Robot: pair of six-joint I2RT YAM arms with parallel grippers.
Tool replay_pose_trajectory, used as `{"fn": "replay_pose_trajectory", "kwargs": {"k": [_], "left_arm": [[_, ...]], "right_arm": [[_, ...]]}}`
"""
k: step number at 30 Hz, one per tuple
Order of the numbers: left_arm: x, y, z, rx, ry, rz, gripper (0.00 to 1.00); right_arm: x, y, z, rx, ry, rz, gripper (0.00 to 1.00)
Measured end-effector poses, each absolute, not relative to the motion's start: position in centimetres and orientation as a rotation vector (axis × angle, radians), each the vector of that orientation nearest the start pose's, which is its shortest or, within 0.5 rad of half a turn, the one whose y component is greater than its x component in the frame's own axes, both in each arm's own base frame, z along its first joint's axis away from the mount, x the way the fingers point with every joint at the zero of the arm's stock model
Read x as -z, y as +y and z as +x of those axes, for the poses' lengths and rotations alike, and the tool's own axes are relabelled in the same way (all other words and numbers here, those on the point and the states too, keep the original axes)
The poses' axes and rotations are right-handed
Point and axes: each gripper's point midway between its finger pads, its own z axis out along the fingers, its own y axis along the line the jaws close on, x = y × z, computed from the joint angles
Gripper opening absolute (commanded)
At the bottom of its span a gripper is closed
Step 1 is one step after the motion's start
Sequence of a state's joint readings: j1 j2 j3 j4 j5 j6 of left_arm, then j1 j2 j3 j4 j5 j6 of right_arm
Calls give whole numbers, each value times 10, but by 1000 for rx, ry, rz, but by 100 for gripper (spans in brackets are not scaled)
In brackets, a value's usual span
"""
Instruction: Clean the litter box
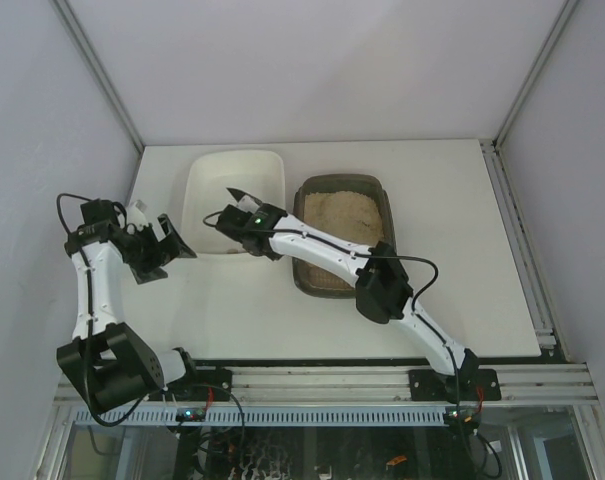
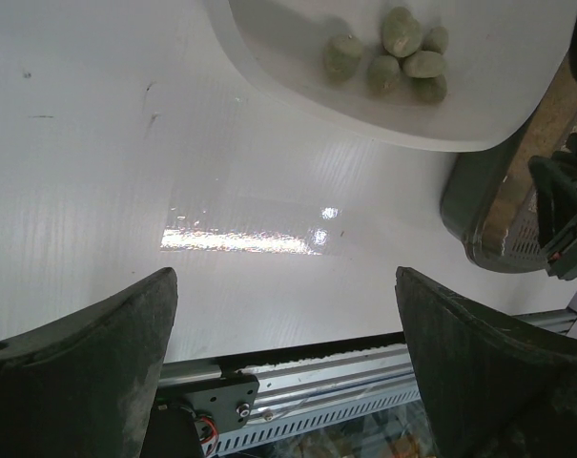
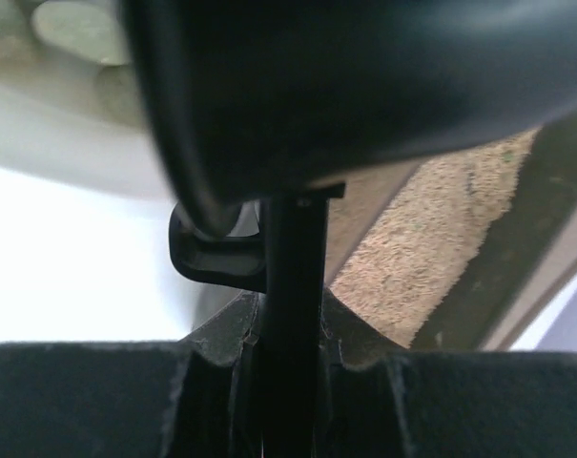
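Observation:
The left gripper I move will cross the white tray [image 1: 197, 170] and lower onto the litter box's tray-side rim. This is the litter box's nearest edge, and it lies to the gripper's right in the top view.
The dark litter box [image 1: 317, 283] with beige litter [image 1: 342, 215] lies right of centre; its rim also shows in the right wrist view [image 3: 503, 258]. My right gripper [image 1: 244, 222] is shut on the handle [image 3: 293, 286] of a black scoop [image 3: 364, 86], whose head [image 1: 240, 193] hangs over the white tray [image 1: 197, 170]. Several grey-green clumps [image 2: 393, 57] lie in that tray [image 2: 298, 91]. My left gripper [image 1: 167, 250] is open and empty over bare table left of the tray; its fingers [image 2: 97, 363] stand wide apart.
The table's near edge with the aluminium rail [image 2: 364, 372] lies just below the left gripper. A corner of the litter box [image 2: 474, 210] and the right arm [image 2: 565, 219] show at the right of the left wrist view. Walls enclose the table.

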State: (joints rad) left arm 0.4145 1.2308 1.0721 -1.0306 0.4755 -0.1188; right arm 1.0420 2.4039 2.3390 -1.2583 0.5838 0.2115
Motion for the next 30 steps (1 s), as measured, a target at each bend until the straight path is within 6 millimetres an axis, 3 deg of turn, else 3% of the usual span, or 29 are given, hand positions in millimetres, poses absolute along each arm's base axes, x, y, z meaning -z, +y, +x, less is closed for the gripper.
{"fn": "replay_pose_trajectory", "kwargs": {"k": [4,7,10,12,13,15,17,22,25,27,30], "left_arm": [[-156,15,244,561,2583,-568,100],[-158,15,244,554,2575,-561,100],[-164,11,244,482,2563,-495,100],[-174,0,247,418,2561,-384,100],[-182,-11,251,410,2549,-300,100],[-202,-33,262,431,2499,-150,100],[-222,-54,274,456,2433,-34,100],[-263,-128,309,491,2326,241,100],[-257,-184,325,506,2330,344,100],[-239,-217,333,481,2366,399,98],[-206,-249,345,335,2424,480,100]], "right_arm": [[-116,369,326,463,2339,-915,0],[-126,366,315,312,2377,-858,0],[-156,357,285,-68,2460,-735,0],[-193,341,271,-454,2471,-552,0],[-216,323,273,-624,2446,-425,0],[-245,290,283,-802,2369,-237,0],[-259,254,293,-880,2308,-60,0],[-237,233,251,-1038,2346,46,0],[-226,211,235,-1080,2331,160,0],[-226,196,232,-1092,2283,236,0],[-230,181,231,-1104,2209,312,0]]}}
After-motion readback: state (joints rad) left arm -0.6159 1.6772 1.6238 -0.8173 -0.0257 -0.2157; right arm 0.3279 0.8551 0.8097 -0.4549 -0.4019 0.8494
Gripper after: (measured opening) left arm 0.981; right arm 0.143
